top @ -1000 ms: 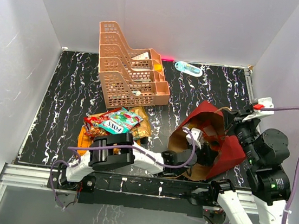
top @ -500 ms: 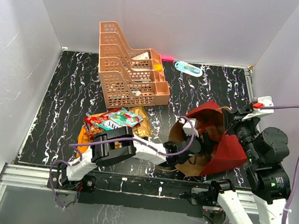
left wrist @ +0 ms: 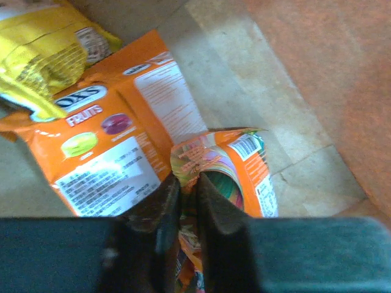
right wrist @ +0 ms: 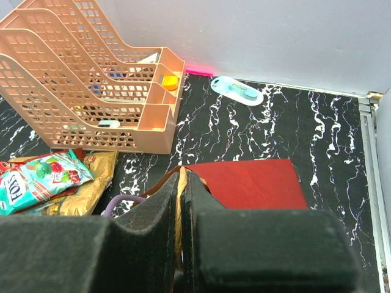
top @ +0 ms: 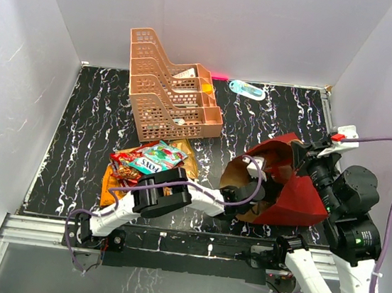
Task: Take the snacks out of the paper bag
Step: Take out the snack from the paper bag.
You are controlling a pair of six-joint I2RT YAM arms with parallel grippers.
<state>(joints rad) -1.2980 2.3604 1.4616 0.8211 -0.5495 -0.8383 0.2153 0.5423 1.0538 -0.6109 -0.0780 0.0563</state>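
Observation:
My left gripper carries the orange packet out of the bag and left in the top view next, over the snack pile. It then releases it, since other snacks lie there.
The red paper bag lies on its side at the right, its brown mouth facing left. My left arm reaches into that mouth; its fingers are hidden in the top view. In the left wrist view my left gripper is shut on a small orange packet inside the bag. An orange FOXS packet and a yellow packet lie beside it on the kraft floor. My right gripper is shut on the bag's tan twine handle at its upper rim.
A pile of snacks lies left of the bag: a teal packet, a red packet, a tan-gold bag and an orange bag. The peach rack stands behind. A small blue-green blister pack lies at the back wall.
My left arm has pushed farther right into the bag. The bag has swung so more of its red side shows.

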